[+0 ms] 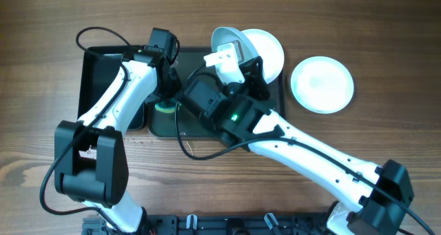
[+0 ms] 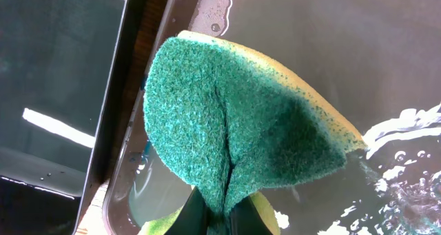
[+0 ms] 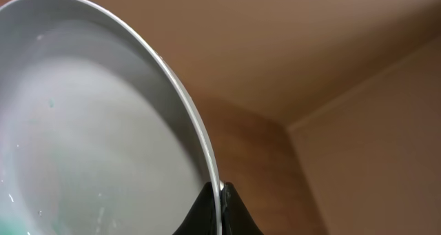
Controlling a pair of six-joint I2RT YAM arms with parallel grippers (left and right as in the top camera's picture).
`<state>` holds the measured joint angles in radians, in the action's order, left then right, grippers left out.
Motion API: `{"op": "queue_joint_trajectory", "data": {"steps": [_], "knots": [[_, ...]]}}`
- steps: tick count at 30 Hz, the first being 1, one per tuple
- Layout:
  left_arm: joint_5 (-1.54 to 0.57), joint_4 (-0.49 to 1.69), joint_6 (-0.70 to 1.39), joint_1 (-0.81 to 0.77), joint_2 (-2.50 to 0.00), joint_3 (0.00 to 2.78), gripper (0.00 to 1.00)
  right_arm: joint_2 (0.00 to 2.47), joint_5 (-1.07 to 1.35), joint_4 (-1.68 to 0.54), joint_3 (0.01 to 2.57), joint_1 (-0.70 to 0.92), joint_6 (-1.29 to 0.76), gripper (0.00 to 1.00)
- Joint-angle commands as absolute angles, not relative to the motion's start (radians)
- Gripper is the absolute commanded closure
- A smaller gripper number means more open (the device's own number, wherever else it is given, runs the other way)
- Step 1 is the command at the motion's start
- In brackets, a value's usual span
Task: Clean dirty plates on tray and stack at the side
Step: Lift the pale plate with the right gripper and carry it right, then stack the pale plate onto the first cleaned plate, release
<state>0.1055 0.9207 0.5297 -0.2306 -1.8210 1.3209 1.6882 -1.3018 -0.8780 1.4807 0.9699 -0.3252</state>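
The pale plate (image 1: 322, 85) lies below my right gripper and to its right in the overhead view. My right gripper carries its plate over next, lowers it flat on top and releases.
My right gripper (image 1: 236, 54) is shut on the rim of a plate (image 1: 227, 38) and holds it tilted on edge above the back of the dark tray (image 1: 207, 128). In the right wrist view the fingers (image 3: 220, 196) pinch the rim, and the plate's face (image 3: 89, 125) is wet with faint teal flecks. A white plate (image 1: 269, 52) lies behind it at the tray's back right. A pale plate (image 1: 322, 84) lies on the table to the right of the tray. My left gripper (image 1: 165, 100) (image 2: 219, 214) is shut on a green and yellow sponge (image 1: 164, 108) (image 2: 227, 111) over the tray's wet front-left corner (image 2: 386, 69).
A deeper black tub (image 1: 96, 76) (image 2: 48, 76) stands against the tray's left side. Both arms cross over the tray. Bare wooden table (image 1: 386, 35) lies to the right and in front.
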Motion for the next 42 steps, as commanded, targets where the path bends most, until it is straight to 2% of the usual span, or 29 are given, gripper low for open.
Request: {"op": "queue_joint_trajectory", "data": {"steps": [1,6,9,18,25,32,36,42], "knots": [[0.093,0.923,0.532,-0.228,-1.795,1.342,0.96,1.657,-1.474,-0.876,1.479,1.000,-0.309,0.96],[0.093,0.923,0.532,-0.228,-1.795,1.342,0.96,1.657,-1.471,-0.876,1.479,1.015,-0.291,0.96],[0.093,0.923,0.532,-0.228,-1.795,1.342,0.96,1.657,-1.382,-0.876,1.479,1.011,-0.291,0.96],[0.093,0.922,0.532,-0.228,-1.795,1.342,0.96,1.657,-0.724,-0.880,1.479,0.846,-0.315,0.96],[0.068,0.922,0.532,-0.228,-1.795,1.342,0.96,1.652,-0.195,-0.881,1.479,0.597,-0.326,0.96],[0.042,0.921,0.532,-0.228,-1.795,1.342,0.96,1.647,0.195,-0.938,1.479,0.234,-0.321,0.96],[0.041,0.921,0.532,-0.228,-1.795,1.342,0.96,1.647,0.198,-1.015,1.479,0.035,-0.313,0.96],[0.041,0.911,0.532,-0.228,-1.795,1.342,0.96,1.653,-0.012,-1.077,1.479,-0.189,-0.313,0.95]]}}
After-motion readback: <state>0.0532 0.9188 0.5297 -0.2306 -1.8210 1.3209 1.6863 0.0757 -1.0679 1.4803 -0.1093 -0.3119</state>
